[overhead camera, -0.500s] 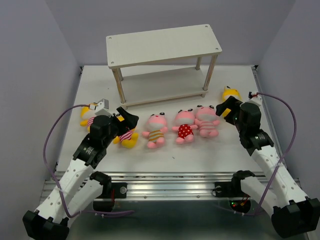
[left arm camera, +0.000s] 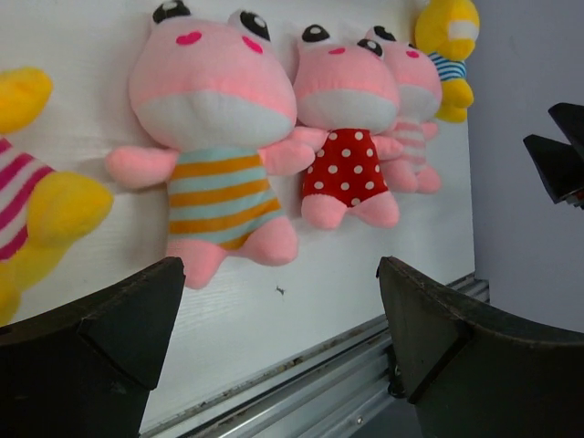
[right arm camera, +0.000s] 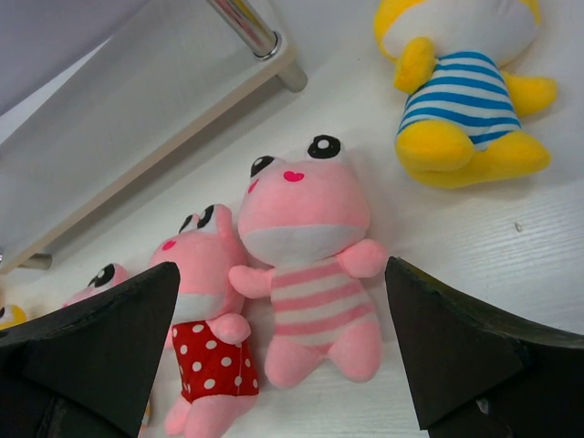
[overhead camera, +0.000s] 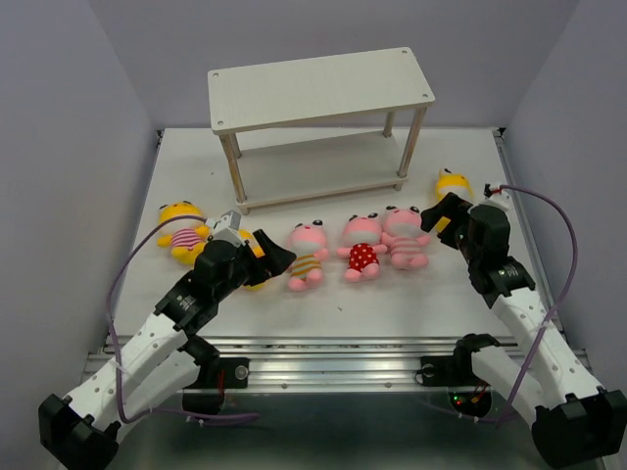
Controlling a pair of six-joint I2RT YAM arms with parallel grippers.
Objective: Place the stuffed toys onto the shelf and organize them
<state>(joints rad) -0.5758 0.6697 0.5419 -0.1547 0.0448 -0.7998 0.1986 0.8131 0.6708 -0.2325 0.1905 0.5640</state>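
Observation:
My left gripper should go down next onto the pink yellow-striped toy's leg (overhead camera: 296,284) (left arm camera: 198,261) nearest the hidden yellow toy, because that leg sticks out over bare table, clear of neighbours.
Stuffed toys lie in a row on the white table in front of the shelf (overhead camera: 323,93). From the left come a yellow pink-striped one (overhead camera: 182,233), a pink yellow-striped one (overhead camera: 306,257), a red dotted one (overhead camera: 361,247), a pink-striped one (overhead camera: 404,238) and a yellow blue-striped one (overhead camera: 452,184). Another yellow toy (left arm camera: 27,201) is mostly hidden under my left arm in the top view. My left gripper (overhead camera: 272,257) hovers open just left of the yellow-striped toy (left arm camera: 214,155). My right gripper (overhead camera: 441,217) is open and empty, framing the pink-striped toy (right arm camera: 315,265).
The shelf's lower board (right arm camera: 137,137) and a metal leg (right arm camera: 246,27) stand just behind the pink toys. An aluminium rail (overhead camera: 333,348) runs along the table's near edge. Purple cables loop beside both arms. Grey walls close in the left and right sides.
My left arm has swung right and nearer, uncovering the far-left yellow toy and now covering the second yellow one. The right arm has barely shifted.

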